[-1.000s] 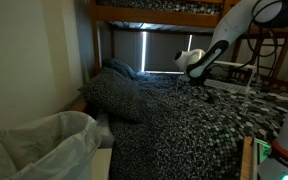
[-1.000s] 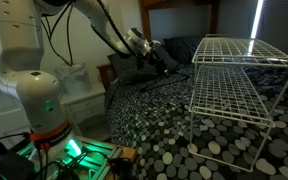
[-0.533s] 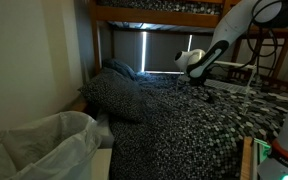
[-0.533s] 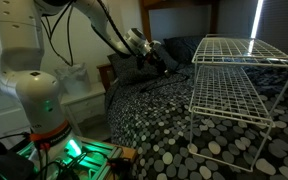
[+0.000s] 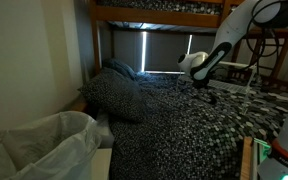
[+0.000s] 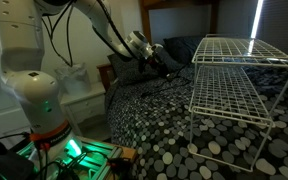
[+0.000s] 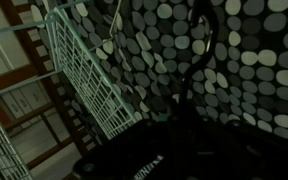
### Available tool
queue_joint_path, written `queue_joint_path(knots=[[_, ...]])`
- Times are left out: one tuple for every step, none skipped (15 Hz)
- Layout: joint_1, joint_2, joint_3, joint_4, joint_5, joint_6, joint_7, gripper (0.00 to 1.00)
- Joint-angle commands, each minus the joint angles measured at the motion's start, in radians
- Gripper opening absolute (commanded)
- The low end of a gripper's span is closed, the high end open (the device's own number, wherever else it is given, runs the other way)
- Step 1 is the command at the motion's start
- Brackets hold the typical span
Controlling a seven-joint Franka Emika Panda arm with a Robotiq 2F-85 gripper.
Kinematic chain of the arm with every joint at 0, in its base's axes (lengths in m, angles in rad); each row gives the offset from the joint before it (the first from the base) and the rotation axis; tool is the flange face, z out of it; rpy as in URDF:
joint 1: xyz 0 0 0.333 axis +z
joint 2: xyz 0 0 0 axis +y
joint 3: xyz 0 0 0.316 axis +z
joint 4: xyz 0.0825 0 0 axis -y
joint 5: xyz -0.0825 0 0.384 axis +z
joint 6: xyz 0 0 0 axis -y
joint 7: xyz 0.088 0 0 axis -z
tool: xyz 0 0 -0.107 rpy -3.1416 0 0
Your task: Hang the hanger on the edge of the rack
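My gripper will next go down onto the open bedspread (image 6: pixel 170 92) short of the white wire rack (image 6: pixel 234 70) and let go of the hanger there, as the hanger still hovers above the bed.
The white wire rack (image 6: pixel 234 70) stands on the speckled bedspread and also shows in the wrist view (image 7: pixel 79 70) at the left. My gripper (image 6: pixel 158 60) hovers above the bed, some way short of the rack's near end; it also shows in an exterior view (image 5: pixel 196 70). In the wrist view a thin dark curved hanger (image 7: pixel 196 60) runs from the dark jaws (image 7: pixel 179 135) out over the bedspread, so the jaws appear shut on it. The jaws themselves are very dark.
A brown wooden bunk-bed frame (image 5: pixel 154 14) crosses overhead. A dark pillow (image 5: pixel 119 95) lies at the head of the bed. White plastic lines a bin beside the bed. The robot base (image 6: pixel 50 157) stands by the bed.
My gripper has shifted slightly toward the rack with the hanger. The rack has not moved.
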Motion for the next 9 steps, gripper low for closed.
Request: queue_joint_path(knots=[[-0.035, -0.029, 0.008, -0.068, -0.071, 0.099, 0.026, 0.02], [-0.041, -0.028, 0.006, -0.077, -0.084, 0.123, 0.028, 0.02], [-0.049, -0.027, 0.003, -0.087, -0.098, 0.15, 0.032, 0.02], [-0.056, -0.024, 0.001, -0.094, -0.111, 0.17, 0.037, 0.02], [-0.065, -0.023, -0.001, -0.1, -0.115, 0.187, 0.038, 0.02], [-0.073, -0.02, -0.003, -0.106, -0.119, 0.203, 0.041, 0.02], [-0.082, -0.016, -0.006, -0.109, -0.119, 0.218, 0.037, 0.02], [-0.09, -0.014, -0.009, -0.113, -0.119, 0.233, 0.038, 0.02], [-0.097, -0.01, -0.012, -0.115, -0.119, 0.246, 0.04, 0.02]])
